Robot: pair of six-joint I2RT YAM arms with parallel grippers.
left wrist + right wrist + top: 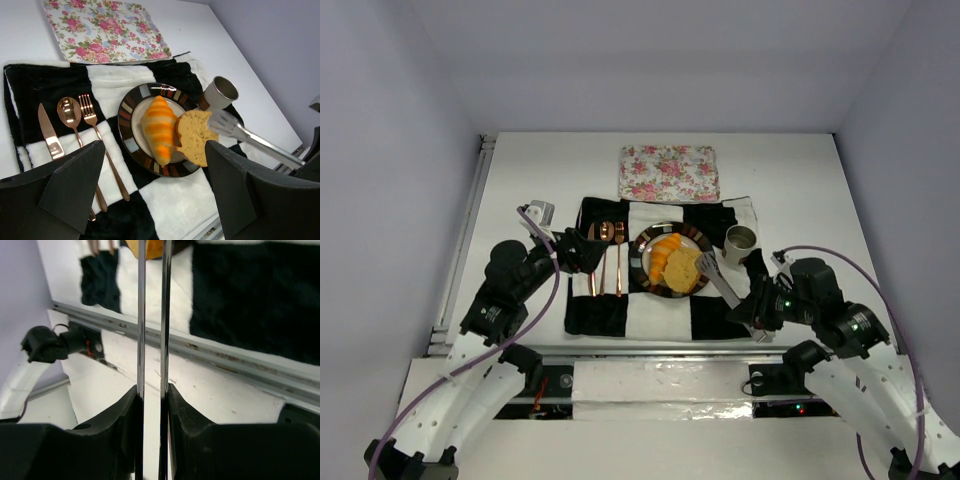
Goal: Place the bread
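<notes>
The slice is on the plate, so next I should swing my right gripper outward past the metal cup and down to release the tongs (718, 279) on the bare tabletop.
An orange-golden croissant (159, 127) and a round tan bread slice (194, 139) lie side by side on a dark-rimmed plate (131, 107); in the top view they are the croissant (663, 260) and slice (685, 268). My right gripper (754, 318) (152, 390) is shut on the handle of metal tongs (718, 279). The tongs' head (226, 123) is at the slice's right edge; I cannot tell whether it pinches the slice. My left gripper (582, 250) (155, 170) is open and empty, hovering over the mat just left of the plate.
The plate sits on a black-and-white checked mat (710, 318). A copper knife, spoon and fork (75, 120) lie left of the plate. A metal cup (221, 93) stands right of it. A floral napkin (669, 172) lies behind the mat.
</notes>
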